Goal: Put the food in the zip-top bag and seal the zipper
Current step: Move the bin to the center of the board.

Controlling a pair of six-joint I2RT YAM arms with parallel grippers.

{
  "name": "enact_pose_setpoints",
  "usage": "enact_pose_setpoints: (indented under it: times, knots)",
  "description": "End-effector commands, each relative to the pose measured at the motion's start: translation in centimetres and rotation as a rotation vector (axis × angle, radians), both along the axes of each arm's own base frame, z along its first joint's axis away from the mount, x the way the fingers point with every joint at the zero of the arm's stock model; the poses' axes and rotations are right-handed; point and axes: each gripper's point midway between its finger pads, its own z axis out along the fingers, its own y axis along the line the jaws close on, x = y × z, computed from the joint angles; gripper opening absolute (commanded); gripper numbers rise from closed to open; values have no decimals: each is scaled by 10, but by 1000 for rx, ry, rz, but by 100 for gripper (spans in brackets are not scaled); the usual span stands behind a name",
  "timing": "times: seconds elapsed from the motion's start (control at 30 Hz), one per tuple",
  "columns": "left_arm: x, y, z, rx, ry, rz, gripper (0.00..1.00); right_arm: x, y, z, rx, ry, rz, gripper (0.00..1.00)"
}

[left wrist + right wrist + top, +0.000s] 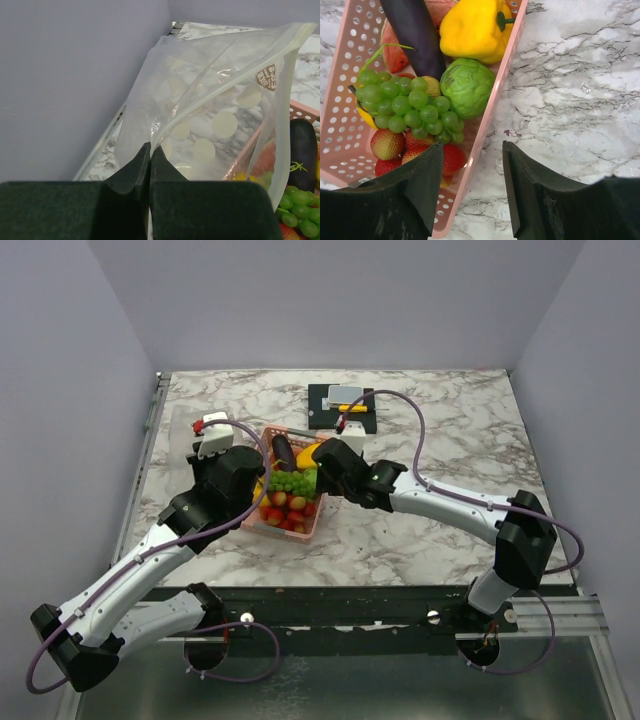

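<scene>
The right gripper's open fingers are above the basket's rim (482, 129) beside the green round vegetable (467, 85), so the right gripper needs to lower next and close on that rim.
My left gripper (150, 148) is shut on the edge of the clear zip-top bag (215, 100) and holds it up with its mouth spread open, left of the pink basket (312, 523). In the top view the left gripper (213, 432) is just left of the basket. The food lies in the basket: a yellow pepper (472, 30), a dark eggplant (415, 35), a green round vegetable (467, 85), green grapes (405, 105) and strawberries (387, 145). My right gripper (471, 146) is open and empty, its jaws on either side of the basket's right wall (492, 100).
A yellow-and-grey item on a black base (345, 403) sits at the back of the marble table (450, 440). Purple walls close in on the left, the back and the right. The table's front edge runs just ahead of the arm bases.
</scene>
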Motion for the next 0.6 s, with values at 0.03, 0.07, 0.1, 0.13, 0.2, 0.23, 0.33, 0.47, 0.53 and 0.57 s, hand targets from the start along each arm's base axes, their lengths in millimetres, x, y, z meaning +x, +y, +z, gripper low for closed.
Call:
enact_pose_setpoints:
  times: [0.03,0.07,0.1,0.13,0.2,0.23,0.33,0.47,0.53,0.57]
  knots:
    - [11,-15,-9,-50,9,-69,0,4,4,-29,5,61,-49,55]
    - [12,-15,-11,-51,14,-72,0,4,5,-33,2,67,-53,55]
    - [13,-16,-12,-54,17,-76,0,5,5,-37,2,73,-59,54]
    - [14,-17,-13,-58,19,-79,0,6,6,-40,4,77,-64,53]
    - [15,-18,-15,-62,24,-85,0,6,6,-46,6,84,-74,51]
    - [16,-18,-16,-65,25,-88,0,7,5,-49,5,89,-78,51]
    - [17,-18,-18,-71,29,-91,0,9,6,-54,3,94,-83,49]
    - [18,-19,-19,-76,32,-95,0,10,8,-62,1,110,-81,47]
    - [18,-19,-19,-75,32,-94,0,10,9,-66,1,118,-78,47]
    - [18,-19,-19,-75,32,-94,0,10,10,-67,1,122,-77,46]
